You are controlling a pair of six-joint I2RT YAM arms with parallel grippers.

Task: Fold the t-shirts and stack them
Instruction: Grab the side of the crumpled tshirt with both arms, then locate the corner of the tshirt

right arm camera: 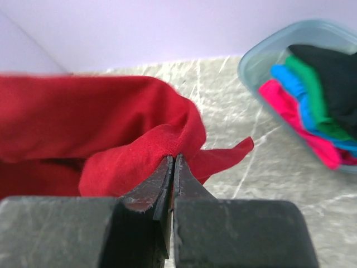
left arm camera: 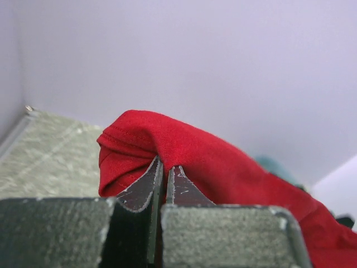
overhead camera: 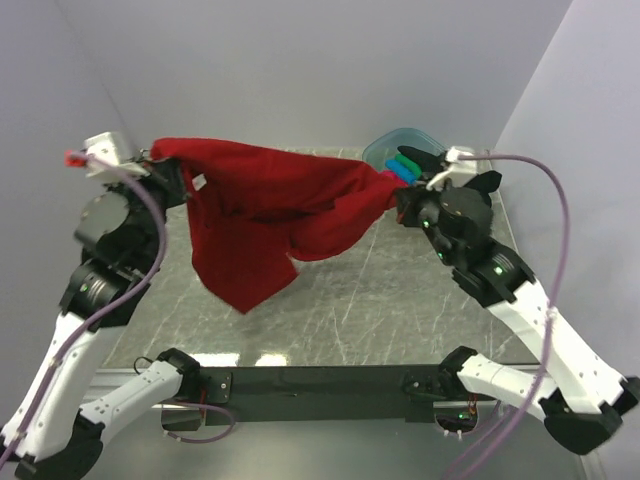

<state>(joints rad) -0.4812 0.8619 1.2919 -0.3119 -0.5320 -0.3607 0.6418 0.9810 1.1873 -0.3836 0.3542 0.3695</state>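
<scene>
My left gripper should go down toward the tabletop under the dark red t-shirt and let go of the pinched end while still well above it, because the t-shirt hangs stretched between both grippers.
A dark red t-shirt hangs stretched in the air between my two grippers, its lower part drooping toward the table. My left gripper is shut on its left end; the left wrist view shows the cloth pinched at the gripper's tips. My right gripper is shut on the right end, where the fabric bunches at the closed gripper. Pink, blue, green and black t-shirts lie in the tub.
A clear bluish plastic tub stands at the back right, behind the right gripper, its rim also in the right wrist view. The marbled grey table is walled by pale panels at the back and sides.
</scene>
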